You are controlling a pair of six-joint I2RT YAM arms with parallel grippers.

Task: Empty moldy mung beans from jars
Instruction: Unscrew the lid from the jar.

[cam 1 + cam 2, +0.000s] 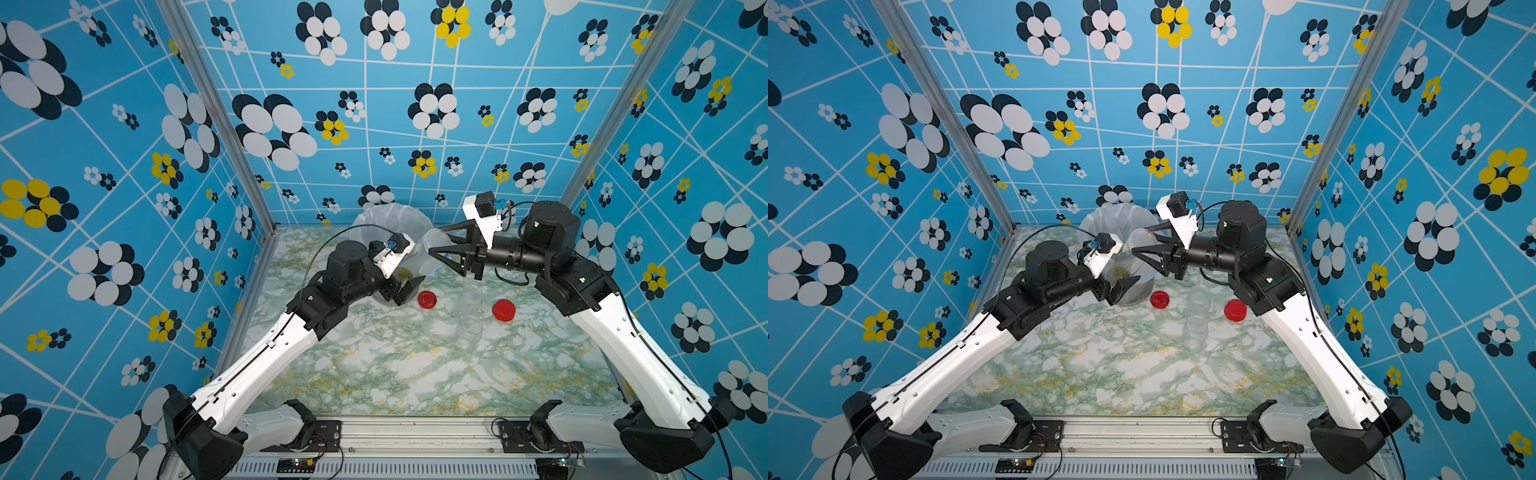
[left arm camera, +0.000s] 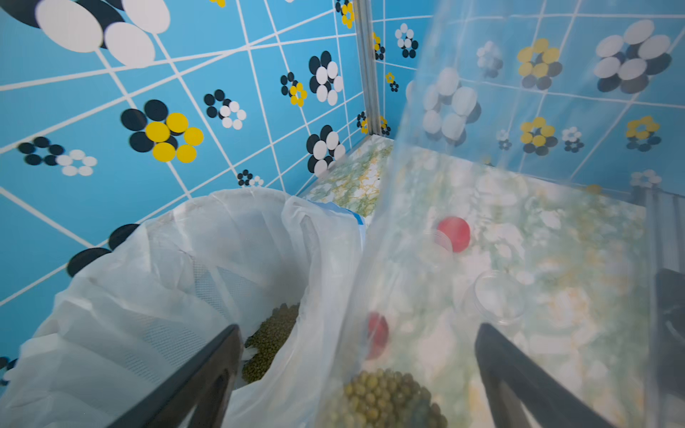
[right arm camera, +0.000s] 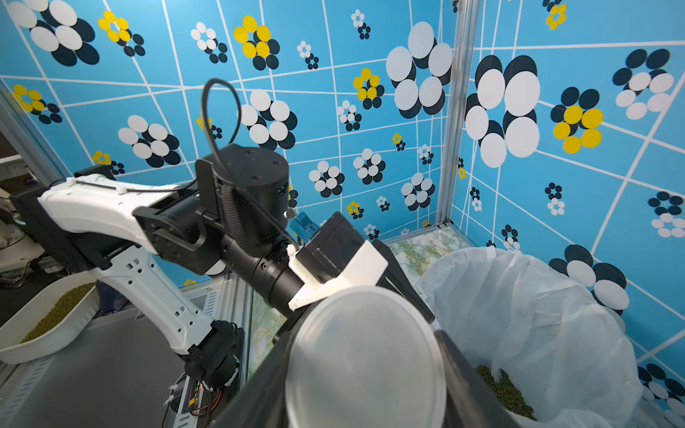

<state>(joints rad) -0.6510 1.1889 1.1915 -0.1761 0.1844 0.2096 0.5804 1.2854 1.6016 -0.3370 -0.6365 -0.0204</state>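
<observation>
The robot will lift its left gripper outward toward the jar's clear side [image 1: 422,253] [image 2: 485,214], which is above and outward of the gripper, and close it, because there are still mung beans inside the jar.
My right gripper [image 1: 436,240] [image 1: 1142,241] [image 3: 365,370] is shut on a clear jar [image 1: 434,246] [image 1: 1140,243], held tilted over the bucket [image 1: 390,216] lined with a white bag [image 2: 185,259]. The jar's round whitish end [image 3: 365,352] fills the right wrist view. Its clear wall [image 2: 463,185] crosses the left wrist view, with mung beans [image 2: 385,400] showing at its near end. More mung beans [image 2: 274,333] [image 3: 504,389] lie inside the bag. My left gripper [image 1: 409,286] [image 1: 1123,289] [image 2: 356,378] stands open at the bucket's front, holding nothing.
Two empty clear jars [image 1: 471,297] [image 1: 469,330] stand open on the marble table [image 1: 415,374]. A red lid [image 1: 427,299] lies near the bucket and another [image 1: 503,310] beside my right arm. A white tray of beans [image 3: 48,318] sits outside the cell.
</observation>
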